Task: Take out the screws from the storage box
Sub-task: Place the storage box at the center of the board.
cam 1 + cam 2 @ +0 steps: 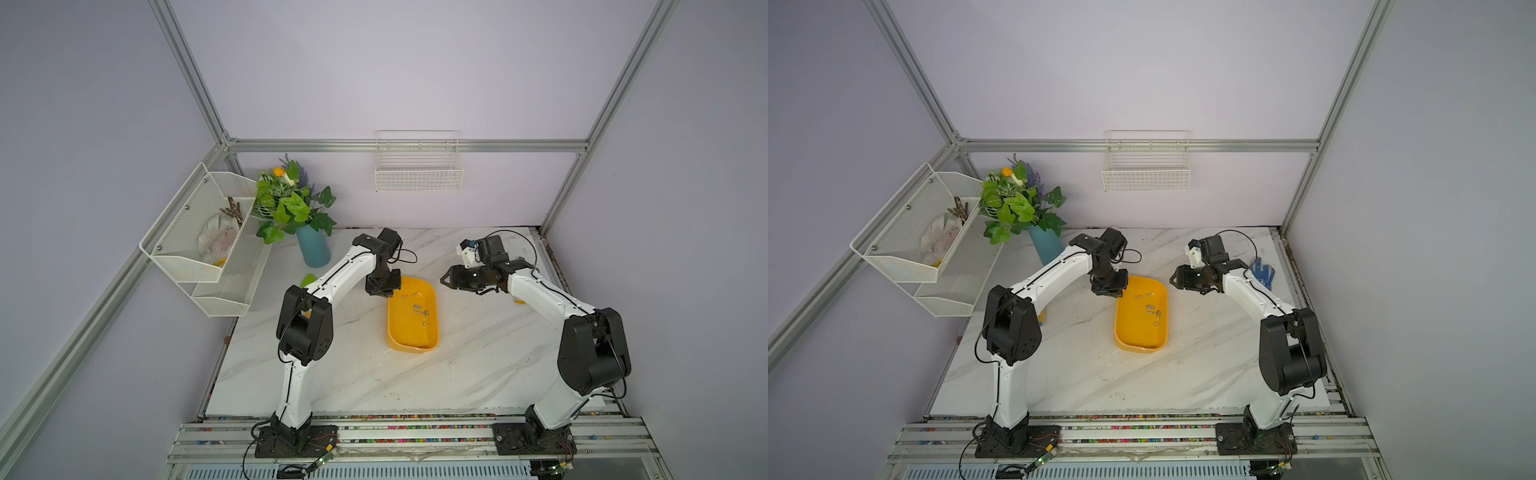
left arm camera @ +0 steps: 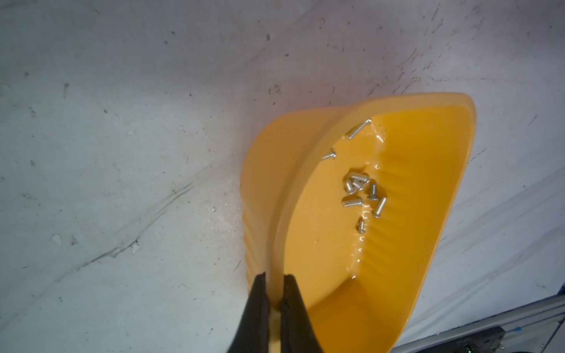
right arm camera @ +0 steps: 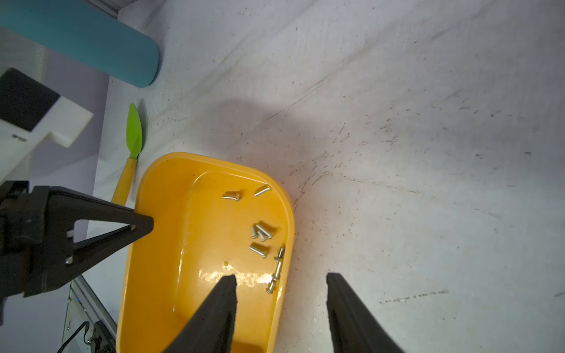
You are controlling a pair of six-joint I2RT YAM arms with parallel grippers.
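My left gripper has clear tabletop beside the box back of it. It should next pull the box's held rim back toward the base, then let go.
The yellow storage box (image 1: pixel 405 336) (image 1: pixel 1136 332) is held up above the marble table between the two arms. Several small silvery screws (image 1: pixel 419 309) (image 1: pixel 1150 308) (image 2: pixel 357 186) (image 3: pixel 261 232) lie loose on its floor, mostly toward its right wall. My left gripper (image 1: pixel 384 291) (image 1: pixel 1113 293) (image 2: pixel 274 276) is shut on the box's rim (image 2: pixel 276 244) at the far left corner, one finger inside and one outside. My right gripper (image 1: pixel 444 281) (image 1: pixel 1173 280) (image 3: pixel 281 276) hovers open above the box's right rim (image 3: pixel 289 214), holding nothing.
A teal vase (image 1: pixel 313 249) with a leafy plant stands at the back left, and a green and yellow spatula (image 3: pixel 134 134) lies beside the box. A white mesh rack (image 1: pixel 199 245) hangs left, and a wire basket (image 1: pixel 419 166) on the back wall. A blue glove (image 1: pixel 1262 272) lies at the back right.
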